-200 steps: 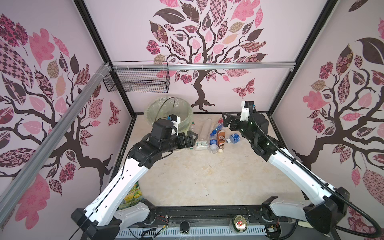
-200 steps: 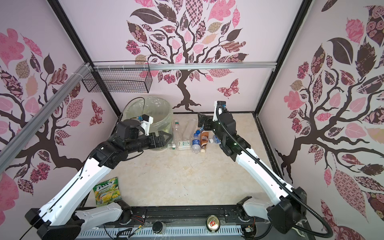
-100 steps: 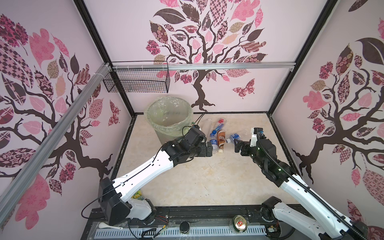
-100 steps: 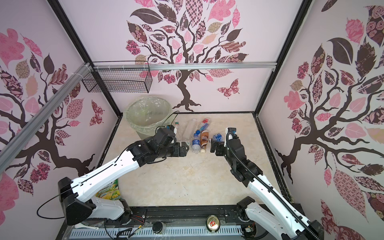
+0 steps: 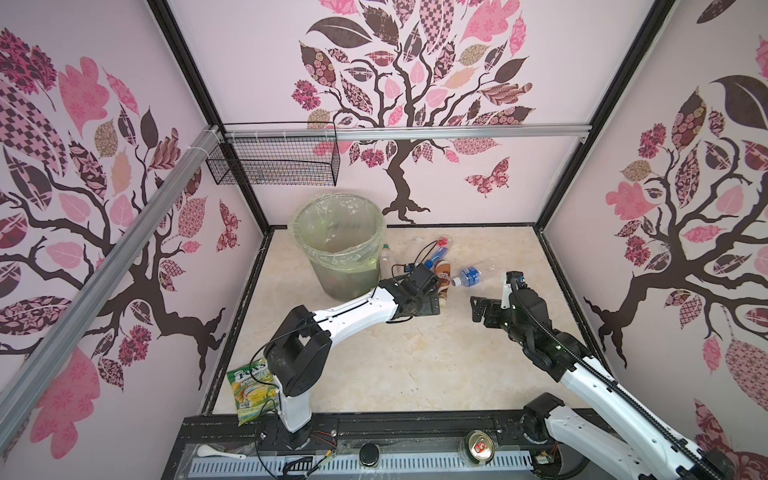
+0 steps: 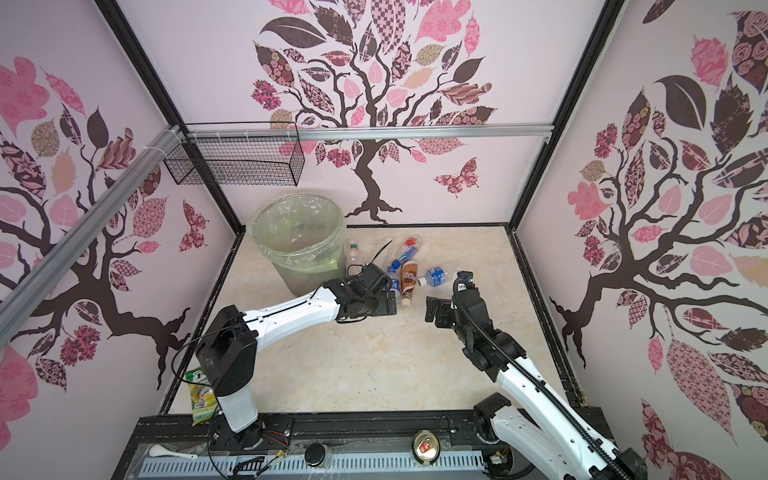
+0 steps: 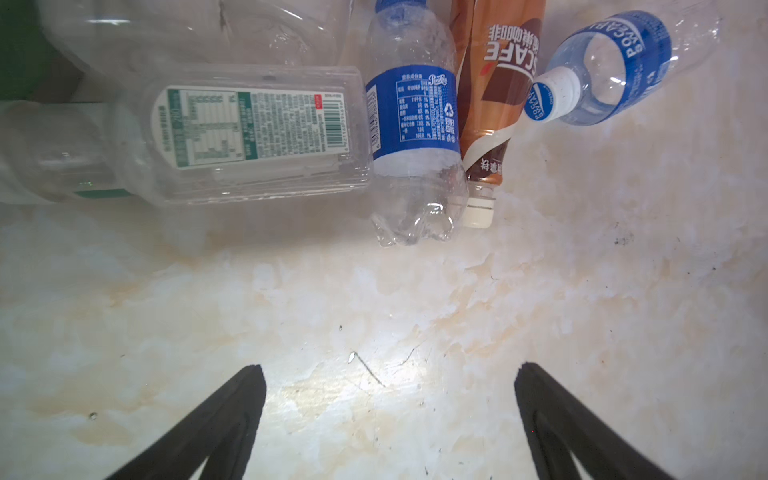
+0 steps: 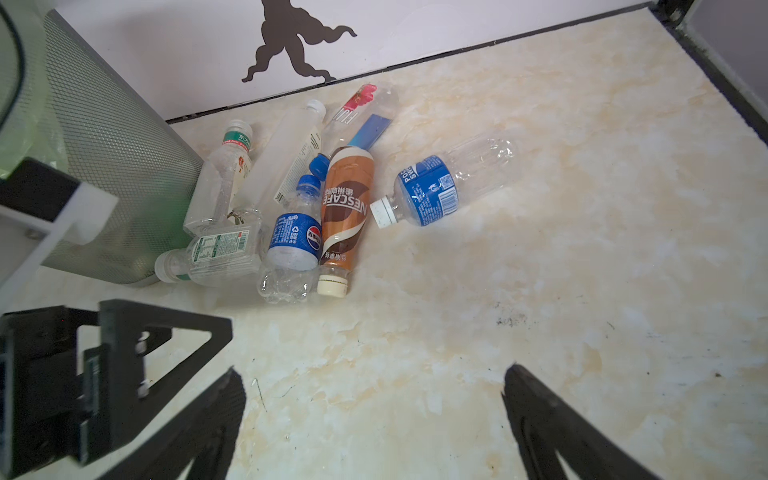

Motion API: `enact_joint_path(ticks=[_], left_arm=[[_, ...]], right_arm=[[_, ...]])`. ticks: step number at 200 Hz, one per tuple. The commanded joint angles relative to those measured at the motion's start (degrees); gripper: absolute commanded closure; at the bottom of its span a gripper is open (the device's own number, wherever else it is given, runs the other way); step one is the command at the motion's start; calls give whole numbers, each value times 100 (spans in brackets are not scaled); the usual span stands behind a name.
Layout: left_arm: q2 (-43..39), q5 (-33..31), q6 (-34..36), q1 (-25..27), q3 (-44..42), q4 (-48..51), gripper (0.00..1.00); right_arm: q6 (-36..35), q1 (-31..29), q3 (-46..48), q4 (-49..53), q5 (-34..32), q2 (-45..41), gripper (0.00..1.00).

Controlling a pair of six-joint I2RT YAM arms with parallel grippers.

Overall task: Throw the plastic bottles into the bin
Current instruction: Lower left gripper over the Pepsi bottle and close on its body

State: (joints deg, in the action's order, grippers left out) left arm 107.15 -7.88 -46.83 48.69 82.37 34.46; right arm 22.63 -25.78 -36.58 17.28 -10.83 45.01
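My left gripper reaches outward and down next, fingers astride the Pepsi bottle's clear lower part [image 6: 397, 294] [image 7: 419, 198], which juts from the heap, outward of and below it.
Several plastic bottles lie in a heap on the marble table just right of the bin [image 5: 349, 278] [image 6: 299, 270]. Among them are a brown coffee bottle [image 5: 444, 274] [image 8: 345, 212], a blue-labelled clear bottle [image 5: 469, 276] [image 8: 436, 191], a Pepsi bottle [image 7: 411, 124] [image 8: 293, 237] and a green-labelled clear bottle [image 7: 249, 129] [image 8: 216, 249]. My left gripper [image 5: 430, 305] [image 7: 388, 374] is open and low over bare table, just short of the heap. My right gripper [image 5: 478, 309] [image 8: 372, 374] is open too, to the right of the left one, holding nothing.
A black wire basket [image 5: 274, 164] hangs on the back-left rail. A green snack packet [image 5: 251, 390] lies at the front left by the left arm's base. A metal can [image 5: 478, 449] and a white spoon [image 5: 220, 453] sit on the front ledge. Walls enclose three sides.
The left gripper has swung from beside the bin's top down to the table in front of the bottles. The right gripper has drawn back from over the heap and lowered. Both stayed open.
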Motion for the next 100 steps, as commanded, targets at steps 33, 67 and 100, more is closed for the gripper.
enact_joint_path(ticks=[33, 67, 100], left_arm=[[699, 210, -513, -216, 587, -682, 3], [1028, 255, -569, -303, 756, -769, 4], [1122, 251, -806, -427, 591, -1037, 6]], right_arm=[[139, 38, -24, 234, 188, -349, 1], [97, 47, -7, 189, 133, -460, 1], [109, 47, 134, 65, 141, -679, 0]])
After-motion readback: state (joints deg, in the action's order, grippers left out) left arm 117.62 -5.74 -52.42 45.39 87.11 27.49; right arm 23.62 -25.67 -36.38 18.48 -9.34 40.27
